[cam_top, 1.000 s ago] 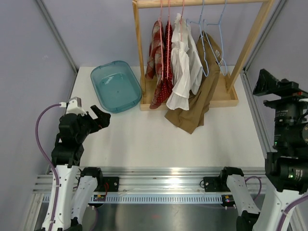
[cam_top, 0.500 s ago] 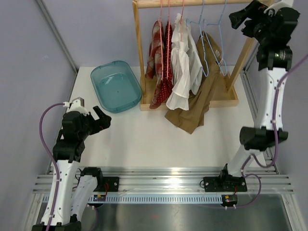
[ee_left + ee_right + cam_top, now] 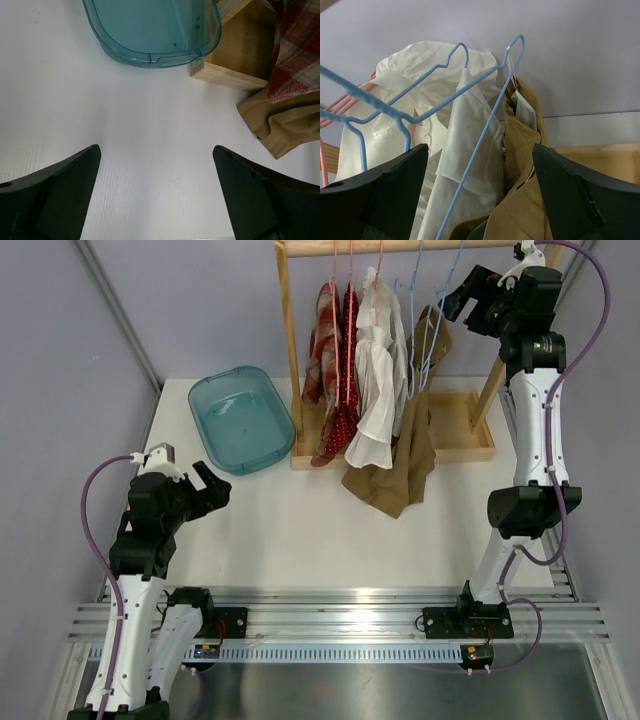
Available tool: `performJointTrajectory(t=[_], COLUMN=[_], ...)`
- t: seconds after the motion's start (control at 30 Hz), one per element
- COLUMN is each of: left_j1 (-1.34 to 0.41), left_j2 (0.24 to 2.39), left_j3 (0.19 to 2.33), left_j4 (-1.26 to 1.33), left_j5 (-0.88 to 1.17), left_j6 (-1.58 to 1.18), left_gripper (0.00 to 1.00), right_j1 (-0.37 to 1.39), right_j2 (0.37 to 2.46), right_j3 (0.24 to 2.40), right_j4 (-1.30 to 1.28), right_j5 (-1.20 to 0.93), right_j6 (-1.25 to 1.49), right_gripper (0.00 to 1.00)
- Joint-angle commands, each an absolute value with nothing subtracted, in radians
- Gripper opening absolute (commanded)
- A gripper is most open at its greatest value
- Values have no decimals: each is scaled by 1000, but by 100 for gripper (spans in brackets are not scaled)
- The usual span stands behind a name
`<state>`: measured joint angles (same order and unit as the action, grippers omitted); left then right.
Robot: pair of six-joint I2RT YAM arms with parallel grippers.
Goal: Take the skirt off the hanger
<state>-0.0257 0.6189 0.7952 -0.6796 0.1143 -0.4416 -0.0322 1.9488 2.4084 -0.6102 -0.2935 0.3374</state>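
My right gripper rises clear of the blue hanger (image 3: 425, 340) next, then lowers onto the hanger's near part, since that wire hangs outside my spread fingers.
The skirt (image 3: 405, 465), a tan garment, hangs from a blue wire hanger (image 3: 425, 340) at the right of the rail, its lower part heaped on the table. My right gripper (image 3: 462, 295) is up by the rail, open, just right of that hanger. In the right wrist view the blue hanger wire (image 3: 483, 130) and the skirt's top (image 3: 525, 145) lie between the spread fingers of the right gripper (image 3: 480, 147), which grips nothing. My left gripper (image 3: 212, 490) hovers open over the table at the left, and the left gripper (image 3: 156, 150) has bare table between its fingers.
A wooden rack (image 3: 288, 340) holds red garments (image 3: 330, 390) on pink hangers and a white shirt (image 3: 380, 380). A teal tub (image 3: 240, 420) sits left of the rack. The skirt's hem (image 3: 285, 132) spills off the rack's base (image 3: 235, 65).
My right arm has swung over and down from the right to the top of the rack. The blue hangers and the skirt have shifted left. The left arm has hardly moved.
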Motion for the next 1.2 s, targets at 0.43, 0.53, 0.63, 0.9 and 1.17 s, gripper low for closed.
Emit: performJointTrajectory(t=[0.43,0.53,0.63,0.9,1.17], left_j1=[-31,-31,-31,-31,-31], left_j2=[630,632,632,629,635], left_j3=[792,792,792,792,793], left_j4=[-649,-647,-649,-649,-650], left_j5=[135,133,135,129,129], left_j6=[-440,-440,-440,-440,-439], left_gripper=[99,99,99,99,99], right_j1=[-17,-15,-5,67,94], right_j2=[1631,1676,1735,1867,1870], right_j3=[2187,2265,2331,2440,2375], right_j4=[-535,-568,-586,-660,-661], right_j5=[8,-93,-141,-166,-130], right_j6=[294,319,340,344,339], right_gripper=[92,92,92,82,8])
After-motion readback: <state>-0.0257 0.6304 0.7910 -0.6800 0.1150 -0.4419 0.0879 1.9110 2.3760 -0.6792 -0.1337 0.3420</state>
